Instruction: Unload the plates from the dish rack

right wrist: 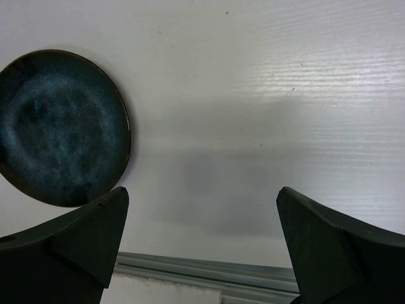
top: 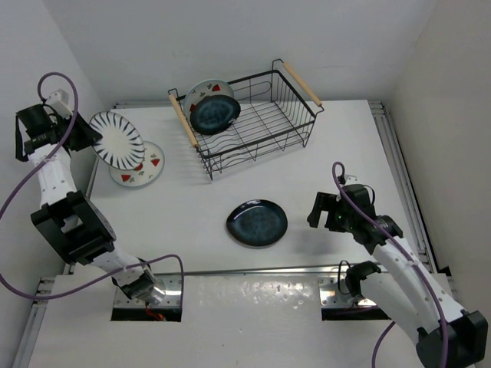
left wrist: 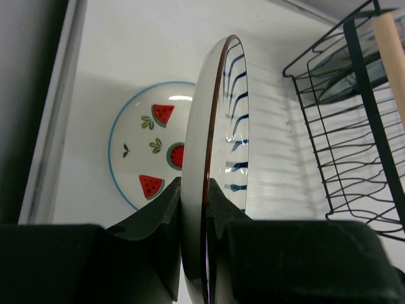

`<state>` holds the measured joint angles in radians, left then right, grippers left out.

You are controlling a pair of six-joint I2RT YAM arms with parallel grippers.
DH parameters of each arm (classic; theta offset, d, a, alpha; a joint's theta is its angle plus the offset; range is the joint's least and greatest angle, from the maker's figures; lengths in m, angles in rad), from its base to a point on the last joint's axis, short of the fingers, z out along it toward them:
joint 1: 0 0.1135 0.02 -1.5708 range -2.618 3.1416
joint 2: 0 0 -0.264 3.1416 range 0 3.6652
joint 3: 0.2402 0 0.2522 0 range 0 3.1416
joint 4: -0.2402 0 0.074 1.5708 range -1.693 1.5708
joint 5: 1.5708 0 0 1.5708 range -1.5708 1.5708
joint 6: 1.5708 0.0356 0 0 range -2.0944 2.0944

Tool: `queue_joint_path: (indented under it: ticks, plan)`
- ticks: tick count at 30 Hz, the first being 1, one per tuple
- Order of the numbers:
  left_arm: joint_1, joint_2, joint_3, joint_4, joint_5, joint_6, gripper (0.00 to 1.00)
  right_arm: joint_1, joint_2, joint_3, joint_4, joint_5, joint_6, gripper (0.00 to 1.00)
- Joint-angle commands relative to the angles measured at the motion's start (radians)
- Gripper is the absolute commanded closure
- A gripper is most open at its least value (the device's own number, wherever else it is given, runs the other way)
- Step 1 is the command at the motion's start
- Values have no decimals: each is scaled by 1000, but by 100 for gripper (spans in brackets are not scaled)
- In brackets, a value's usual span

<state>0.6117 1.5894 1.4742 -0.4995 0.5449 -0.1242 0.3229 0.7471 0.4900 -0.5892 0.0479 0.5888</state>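
My left gripper needs to lower the tilted striped plate (top: 116, 139) that it is holding onto the watermelon plate next, and then it should let go of the striped plate's rim.
My left gripper (top: 86, 132) is shut on the rim of a black-and-white striped plate (top: 116, 139), held tilted above a white watermelon plate (top: 144, 172) lying on the table. In the left wrist view the fingers (left wrist: 158, 215) pinch the striped plate (left wrist: 218, 133) edge-on over the watermelon plate (left wrist: 145, 152). The black wire dish rack (top: 257, 123) holds a dark blue plate (top: 215, 115) leaning on a fruit-motif plate (top: 207, 90) at its left end. Another dark blue plate (top: 257, 223) lies flat mid-table, also in the right wrist view (right wrist: 60, 126). My right gripper (top: 322, 208) is open and empty, right of it.
The rack's wooden handles (top: 301, 84) stick out at each end. White walls close the left, back and right. A metal rail (top: 253, 270) runs along the near table edge, and another rail (top: 399, 169) along the right side.
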Motion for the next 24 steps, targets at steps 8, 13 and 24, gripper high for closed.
queue_joint_path:
  ticks: [8, 13, 24]
  plan:
    - [-24, 24, -75, 173, 79, 46, 100, 1, -35, -2, 5, 10, 17, 1]
    - [-24, 109, -54, 154, 130, 34, 99, 4, -37, -5, -12, 15, 8, 1]
    - [-12, 244, -6, 180, 176, -9, 87, 4, -34, -2, -24, 13, 9, 1]
